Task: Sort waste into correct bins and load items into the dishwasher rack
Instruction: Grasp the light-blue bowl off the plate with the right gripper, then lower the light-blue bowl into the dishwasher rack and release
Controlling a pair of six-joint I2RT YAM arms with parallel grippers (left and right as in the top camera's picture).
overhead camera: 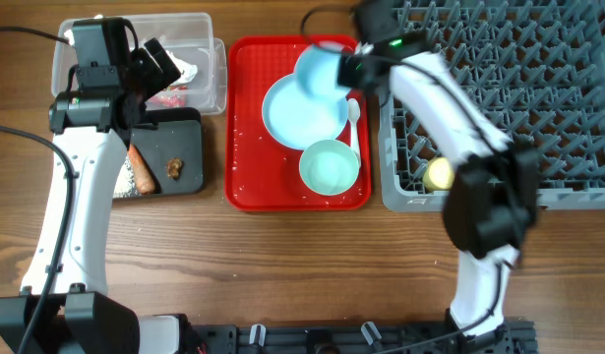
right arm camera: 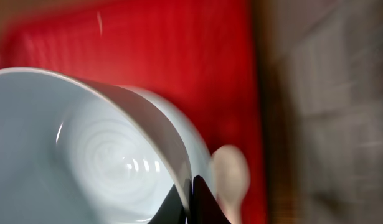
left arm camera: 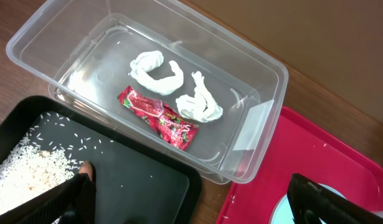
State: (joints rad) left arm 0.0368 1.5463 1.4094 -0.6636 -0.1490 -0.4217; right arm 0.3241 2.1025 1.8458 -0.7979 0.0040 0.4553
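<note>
The rack's empty far corner (overhead camera: 422, 24) is to the right of my right gripper in the overhead view, so I will carry the bowl across, turn it and release it.
My right gripper (overhead camera: 347, 69) is shut on the rim of a light blue bowl (overhead camera: 317, 71) and holds it tilted above the red tray (overhead camera: 245, 118); the wrist view shows the fingers (right arm camera: 190, 200) pinching the bowl wall (right arm camera: 85, 143). A light blue plate (overhead camera: 297, 116), a second bowl (overhead camera: 330, 165) and a white spoon (overhead camera: 354, 116) lie on the tray. My left gripper (overhead camera: 150, 64) is open and empty above the corner of the black tray (left arm camera: 147, 180), beside the clear bin (left arm camera: 266, 68). That bin holds a red wrapper (left arm camera: 159, 117) and crumpled white tissues (left arm camera: 200, 99).
The grey dishwasher rack (overhead camera: 509, 88) stands at the right with a yellow object (overhead camera: 439, 174) in its front corner. The black tray (overhead camera: 189, 147) holds rice (left arm camera: 29, 165), an orange food piece (overhead camera: 143, 169) and brown scraps (overhead camera: 174, 167).
</note>
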